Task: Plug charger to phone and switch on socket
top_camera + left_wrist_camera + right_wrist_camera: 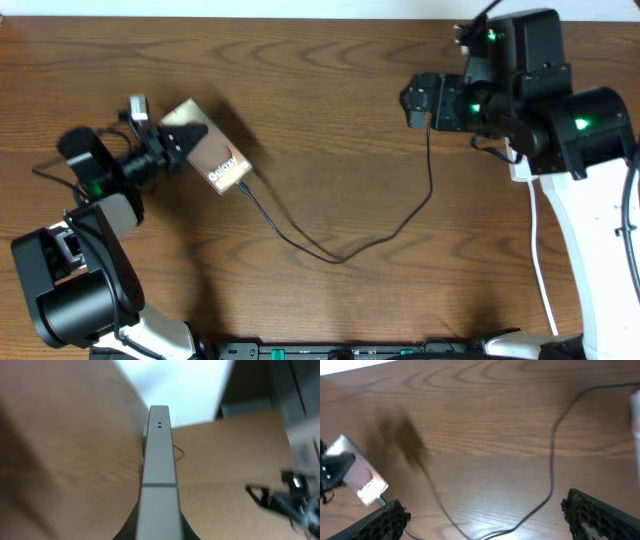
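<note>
The left gripper will next move down and slightly back and level the phone (215, 158) to release it on the tabletop by the cable, since that spot is below the gripper.
The phone (215, 158) is tilted up off the table at the left, bronze face with white lettering. My left gripper (183, 141) is shut on its upper end. The left wrist view shows the phone edge-on (159, 467) between my dark fingers (159, 532). The charger's thin black cable (340, 258) runs from the phone's lower end across the table and up to the right under my right arm. My right gripper (415, 100) hangs open and empty above the table (485, 520), with the cable (551, 467) below it. Only a white bit of the socket (520, 170) shows under the right arm.
The socket's thick white cord (541, 262) runs down toward the front edge at the right. The right arm's white link (600, 250) stands beside it. The left arm's base (75, 290) fills the front left corner. A cardboard sheet (235, 460) shows in the left wrist view.
</note>
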`<state>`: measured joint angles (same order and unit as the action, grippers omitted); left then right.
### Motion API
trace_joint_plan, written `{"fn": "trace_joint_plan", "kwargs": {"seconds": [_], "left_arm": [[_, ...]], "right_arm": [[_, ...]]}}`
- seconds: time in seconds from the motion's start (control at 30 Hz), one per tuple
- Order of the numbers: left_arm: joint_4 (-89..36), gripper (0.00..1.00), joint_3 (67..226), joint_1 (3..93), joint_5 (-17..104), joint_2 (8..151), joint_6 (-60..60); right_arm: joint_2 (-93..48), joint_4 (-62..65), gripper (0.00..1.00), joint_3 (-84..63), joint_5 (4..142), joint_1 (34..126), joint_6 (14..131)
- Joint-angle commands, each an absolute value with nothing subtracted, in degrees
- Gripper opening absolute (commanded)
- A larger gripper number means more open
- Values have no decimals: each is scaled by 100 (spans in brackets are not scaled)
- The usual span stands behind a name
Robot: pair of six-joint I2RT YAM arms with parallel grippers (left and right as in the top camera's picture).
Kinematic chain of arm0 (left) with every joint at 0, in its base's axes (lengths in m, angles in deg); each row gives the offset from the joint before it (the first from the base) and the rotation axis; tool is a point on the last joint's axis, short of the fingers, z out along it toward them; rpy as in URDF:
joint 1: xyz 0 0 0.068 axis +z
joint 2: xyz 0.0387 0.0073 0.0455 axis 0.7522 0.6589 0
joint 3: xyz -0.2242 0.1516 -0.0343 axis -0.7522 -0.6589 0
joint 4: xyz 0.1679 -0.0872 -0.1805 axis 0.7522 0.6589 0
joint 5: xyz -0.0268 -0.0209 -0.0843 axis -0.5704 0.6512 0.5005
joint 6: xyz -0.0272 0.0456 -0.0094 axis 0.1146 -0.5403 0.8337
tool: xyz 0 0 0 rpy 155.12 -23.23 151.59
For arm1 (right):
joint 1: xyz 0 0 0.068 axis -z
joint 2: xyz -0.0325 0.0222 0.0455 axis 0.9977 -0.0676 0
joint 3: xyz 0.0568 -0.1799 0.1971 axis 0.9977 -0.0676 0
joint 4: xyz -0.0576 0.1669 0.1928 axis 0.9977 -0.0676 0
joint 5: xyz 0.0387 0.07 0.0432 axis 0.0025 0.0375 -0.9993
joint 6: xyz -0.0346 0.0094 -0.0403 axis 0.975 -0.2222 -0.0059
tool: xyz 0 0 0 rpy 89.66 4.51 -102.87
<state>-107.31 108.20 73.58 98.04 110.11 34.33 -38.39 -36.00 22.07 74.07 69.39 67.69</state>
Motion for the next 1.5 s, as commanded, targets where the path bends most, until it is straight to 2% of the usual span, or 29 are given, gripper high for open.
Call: {"fn": "trace_joint_plan", "kwargs": {"seconds": [0.0,0.2,0.27,0.43,0.57,1.03,1.17,1.23,1.33,1.47], "left_arm": [[-10184,7,10450,7343,8921,10969,2972],[-8093,7,10358,7159,7548,10969,1835],[-7739,7,10358,7061,7277,10969,1610],[-7577,7,10358,6871,6908,10969,1554],[-7081,7,10358,6777,6117,10969,1547],[-6974,8,10358,6755,6158,10969,1468],[-6941,17,10358,6755,6191,10969,1468],[-6934,29,10358,6755,6279,10969,1468],[-6886,31,10358,6755,6296,10969,1468],[-6725,40,10358,6755,6296,10969,1468]], "right_arm": [[-3763,-3751,99,2209,7857,6915,6727],[-3767,-3972,99,2202,7860,6915,6734],[-3767,-4000,99,2202,7860,6915,6736],[-3767,-4066,99,2202,7903,6915,6754],[-3767,-4096,99,2200,7903,6915,6754],[-3767,-4109,99,2200,7921,6915,6754],[-3767,-4107,99,2200,7923,6915,6754],[-3767,-4109,99,2200,7923,6915,6754],[-3767,-4109,99,2200,7923,6915,6754],[-3767,-4109,99,2200,7923,6915,6754]]}}
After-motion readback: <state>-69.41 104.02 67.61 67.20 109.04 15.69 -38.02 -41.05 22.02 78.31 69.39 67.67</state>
